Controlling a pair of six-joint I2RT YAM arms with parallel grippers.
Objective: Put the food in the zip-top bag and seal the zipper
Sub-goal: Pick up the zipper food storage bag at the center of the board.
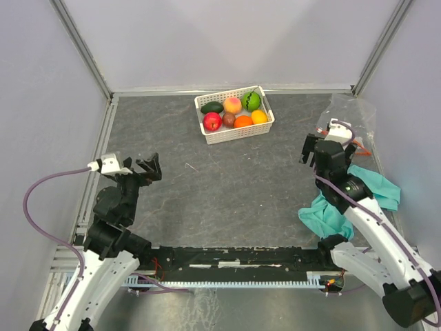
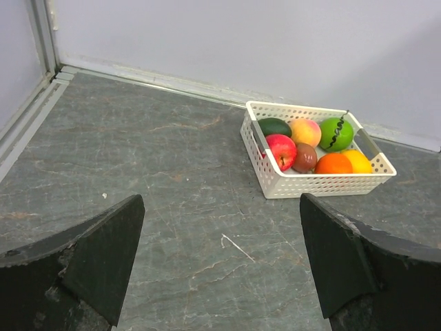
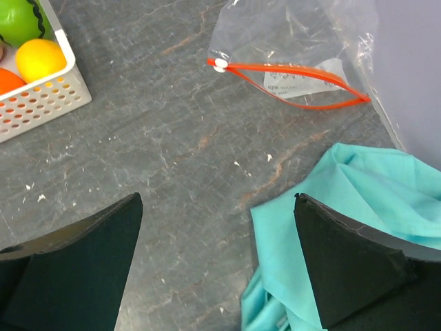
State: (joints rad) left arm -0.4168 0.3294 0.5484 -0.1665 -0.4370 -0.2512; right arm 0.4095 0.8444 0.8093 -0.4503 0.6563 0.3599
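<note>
The bag lies with this edge of its opening facing the near side, so my right gripper will next reach outward and lower onto the white-slider end of the red zipper.
The food, several small toy fruits, lies in a white basket at the back middle: red apple, peach, green striped melon, avocado, brown fruit and oranges. They also show in the left wrist view. The clear zip-top bag lies empty at the far right, its red zipper facing the near side. My left gripper is open and empty over bare table. My right gripper is open and empty, just short of the bag.
A teal cloth lies crumpled under my right arm, near the bag. The basket's corner shows at the left of the right wrist view. Grey walls and metal rails close the table at the back and both sides.
</note>
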